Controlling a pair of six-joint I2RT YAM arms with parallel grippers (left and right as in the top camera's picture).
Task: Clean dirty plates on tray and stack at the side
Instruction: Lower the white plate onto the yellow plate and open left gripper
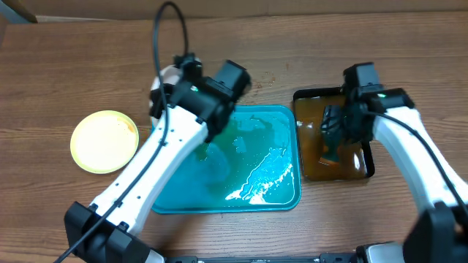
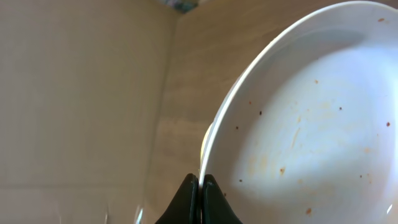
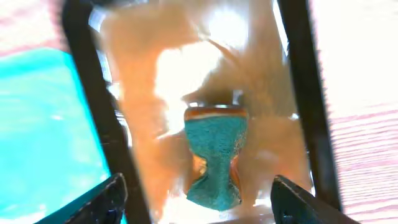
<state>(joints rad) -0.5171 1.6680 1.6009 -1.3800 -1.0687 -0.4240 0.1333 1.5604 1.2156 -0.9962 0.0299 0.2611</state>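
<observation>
My left gripper will next go left in the overhead view and down to release the white plate upon the pale yellow-green plate (image 1: pixel 104 141), which is empty.
My left gripper (image 2: pixel 200 182) is shut on the rim of a white plate (image 2: pixel 311 118) speckled with small brown-orange smears. In the overhead view this gripper (image 1: pixel 172 82) is by the far left corner of the teal tray (image 1: pixel 278 197), with the white plate (image 1: pixel 156 96) mostly hidden behind the arm. A pale yellow-green plate (image 1: pixel 104 141) lies on the table to the left of the tray. My right gripper (image 3: pixel 200 194) is open above a teal sponge (image 3: pixel 215 149) lying in brown liquid; it also shows in the overhead view (image 1: pixel 338 130). No other white plate shows.
The black tray (image 1: pixel 300 98) with brownish liquid stands right of the teal tray, touching it. The teal tray's floor is wet and shiny. The left arm spans the tray's left side. A black cable loops above the left arm.
</observation>
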